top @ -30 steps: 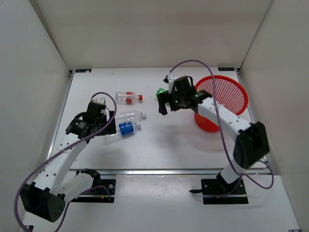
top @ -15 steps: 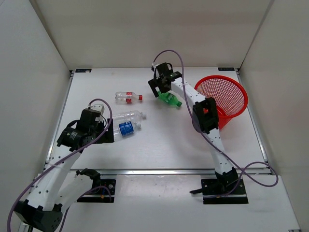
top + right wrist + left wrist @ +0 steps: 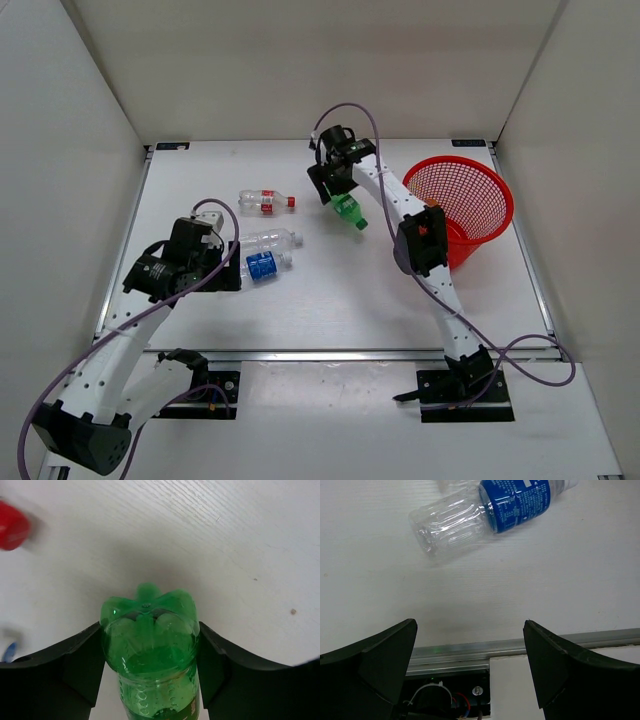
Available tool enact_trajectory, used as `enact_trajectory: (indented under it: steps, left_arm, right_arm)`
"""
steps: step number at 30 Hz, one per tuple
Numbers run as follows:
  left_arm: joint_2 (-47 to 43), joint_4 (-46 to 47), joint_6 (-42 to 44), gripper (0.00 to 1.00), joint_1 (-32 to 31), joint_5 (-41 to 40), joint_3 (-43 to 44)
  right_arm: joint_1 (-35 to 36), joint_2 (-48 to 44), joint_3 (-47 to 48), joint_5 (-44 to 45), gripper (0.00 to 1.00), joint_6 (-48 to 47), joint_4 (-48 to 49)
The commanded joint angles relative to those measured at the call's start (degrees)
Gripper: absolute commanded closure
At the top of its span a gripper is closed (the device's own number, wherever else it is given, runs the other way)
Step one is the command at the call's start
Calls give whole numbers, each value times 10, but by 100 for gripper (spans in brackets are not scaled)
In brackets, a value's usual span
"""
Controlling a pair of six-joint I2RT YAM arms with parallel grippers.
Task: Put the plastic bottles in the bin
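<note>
The green bottle (image 3: 349, 211) needs to go up and across to the right in the top view next with my right gripper, which will let it go over the bin's opening (image 3: 460, 197), because the bin's rim is high.
My right gripper (image 3: 336, 186) (image 3: 150, 636) is shut on the green bottle (image 3: 349, 211) (image 3: 149, 640), one finger pressed against each side of its base, at the back middle of the table. To its right stands the red mesh bin (image 3: 462, 200). A red-labelled clear bottle (image 3: 266, 202) lies to the left. Another clear bottle (image 3: 268, 239) and a blue-labelled bottle (image 3: 262, 266) (image 3: 485, 515) lie side by side nearer the left arm. My left gripper (image 3: 226, 272) (image 3: 470, 630) hangs open just left of the blue-labelled bottle, holding nothing.
White walls close in the table on the left, back and right. A metal rail (image 3: 520, 645) runs along the near edge, with the arm's base mount (image 3: 445, 695) just beyond it. A blurred red cap (image 3: 11, 526) shows at the left of the right wrist view.
The right gripper reached the green bottle at the back and closed on it, tilting it slightly. The left arm shifted a little and stayed open.
</note>
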Motion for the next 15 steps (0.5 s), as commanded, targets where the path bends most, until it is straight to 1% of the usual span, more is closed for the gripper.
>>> enact_trajectory:
  steps: [1,2,3,4,6,8,9,11,12,13,14,15]
  left_arm:
    - [-10,26,3,2,1,40,19]
    - [-12,32,8,2,2,56,19]
    - [-16,32,4,1,2,61,18]
    - [-19,37,3,2,-2,59,14]
    - [-16,43,3,2,-5,76,6]
    - [-14,45,0,1,-6,80,1]
    - [-4,44,1,1,-8,81,-1]
    - [8,51,3,1,-8,77,-5]
    - [12,55,4,1,-11,76,-6]
    - [16,60,11,2,-8,78,-7]
    - [27,67,13,1,-9,77,-6]
    - [32,70,13,1,-7,68,-4]
  right_arm:
    - [6,-142,21,-46,61,13,-14]
    - [8,-173,23,-53,61,11,-17]
    - [14,-187,18,-57,60,15,-17]
    - [15,-221,16,-61,60,19,-19]
    - [5,-267,6,-73,60,25,-23]
    - [-5,-326,-16,-59,60,36,-26]
    - [-18,-344,-44,-52,61,38,-23]
    - [-41,-417,-98,-32,61,43,-1]
    - [-69,-463,-163,-27,61,39,28]
    - [-95,-488,-232,-31,60,40,66]
    - [-110,-534,-270,-39,60,39,85]
    - [-145,-577,-334,-45,59,62,124]
